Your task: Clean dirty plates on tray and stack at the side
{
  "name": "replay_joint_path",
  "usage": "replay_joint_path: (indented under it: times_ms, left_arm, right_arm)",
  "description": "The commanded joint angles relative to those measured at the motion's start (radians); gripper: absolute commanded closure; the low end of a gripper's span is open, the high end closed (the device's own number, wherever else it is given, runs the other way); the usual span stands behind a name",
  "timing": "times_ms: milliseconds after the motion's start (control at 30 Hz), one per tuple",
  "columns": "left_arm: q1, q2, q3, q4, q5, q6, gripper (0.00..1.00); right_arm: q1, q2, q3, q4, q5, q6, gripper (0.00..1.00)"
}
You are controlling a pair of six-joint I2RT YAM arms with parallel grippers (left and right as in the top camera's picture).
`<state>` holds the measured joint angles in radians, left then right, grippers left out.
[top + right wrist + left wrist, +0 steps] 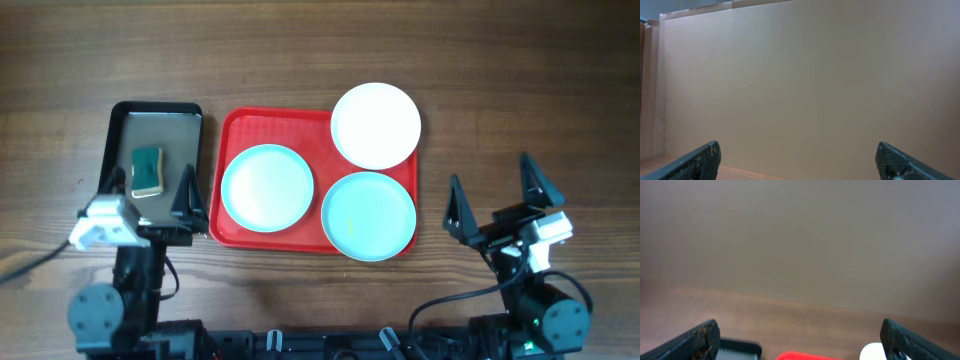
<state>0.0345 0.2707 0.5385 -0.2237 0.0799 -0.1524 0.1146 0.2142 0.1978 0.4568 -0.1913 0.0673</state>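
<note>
My right gripper tilts and lowers over the red tray next, onto the sponge-side mint-blue plate's rim facing the white plate, since there is room there.
The red tray [233, 130] lies in the middle of the table. On it are a mint-blue plate [267, 187] at the left and a second mint-blue plate [368, 215] at the front right. A white plate [375, 125] sits on the tray's far right corner, overhanging the rim. My left gripper [155, 185] is open and empty over the black tray, left of the red tray. My right gripper [493, 190] is open and empty, right of the red tray. The left wrist view shows the red tray's edge [800, 356] and the white plate [871, 353].
A smaller black metal tray [160, 125] with a green sponge [147, 170] stands left of the red tray; its corner shows in the left wrist view [740, 347]. Bare wooden table lies all around. The right wrist view shows only a plain wall.
</note>
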Motion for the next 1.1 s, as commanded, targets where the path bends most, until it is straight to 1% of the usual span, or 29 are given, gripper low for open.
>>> replay_joint_path:
  times_ms: [0,67,133,233,333,500,533,600,667,733,800,867,900,967,1000,1033,1067]
  left_arm:
    - [-0.004,0.144,0.159,-0.084,-0.052,-0.012,0.00]
    - [-0.004,0.218,0.245,-0.163,-0.148,-0.008,0.00]
    - [-0.004,0.309,0.350,-0.261,-0.215,-0.008,0.00]
    - [-0.004,0.421,0.470,-0.374,-0.222,0.018,0.00]
    - [-0.004,0.531,0.592,-0.485,-0.247,0.017,0.00]
    - [-0.004,0.763,0.861,-0.769,-0.246,0.017,0.00]
    - [-0.004,0.845,0.949,-0.859,-0.246,0.017,0.00]
    - [-0.004,0.909,1.017,-0.911,-0.247,0.018,0.00]
    - [-0.004,0.962,1.039,-0.907,-0.246,0.017,0.00]
    - [-0.004,0.996,1.039,-0.907,-0.247,0.017,0.00]
    - [-0.004,1.033,1.039,-0.909,-0.231,0.013,0.00]
    - [-0.004,1.065,1.038,-0.920,-0.219,0.013,0.00]
    - [-0.004,1.085,1.038,-0.925,-0.208,0.013,0.00]
    - [-0.004,1.110,1.038,-0.936,-0.192,0.013,0.00]
    - [-0.004,1.123,1.038,-0.943,-0.175,0.013,0.00]
    - [-0.004,1.138,1.038,-0.953,-0.144,0.013,0.00]
    - [-0.004,1.146,1.038,-0.958,-0.121,0.013,0.00]
  right_arm:
    - [0.000,0.116,0.121,-0.045,-0.039,0.025,0.00]
    - [0.000,0.188,0.196,-0.121,-0.047,0.045,0.00]
    - [0.000,0.287,0.307,-0.228,-0.103,0.045,0.00]
    - [0.000,0.407,0.441,-0.349,-0.174,0.045,0.00]
    - [0.000,0.519,0.573,-0.475,-0.219,0.045,0.00]
    - [0.000,0.728,0.856,-0.792,-0.288,0.042,0.00]
    - [0.000,0.798,0.946,-0.896,-0.307,0.037,0.01]
    - [0.000,0.880,1.045,-1.015,-0.308,0.037,0.00]
    - [0.000,0.998,1.176,-1.179,-0.308,0.036,0.00]
    - [0.000,1.079,1.253,-1.283,-0.307,0.036,0.00]
    - [0.000,1.153,1.289,-1.322,-0.308,0.041,0.00]
    - [0.000,1.200,1.288,-1.314,-0.308,0.045,0.00]
    - [0.000,1.223,1.288,-1.309,-0.312,0.073,0.00]
    - [0.000,1.267,1.288,-1.315,-0.331,0.180,0.00]
    - [0.000,1.289,1.287,-1.314,-0.353,0.198,0.00]
    - [0.002,1.310,1.287,-1.307,-0.387,0.178,0.00]
    - [0.006,1.331,1.287,-1.297,-0.415,0.150,0.03]
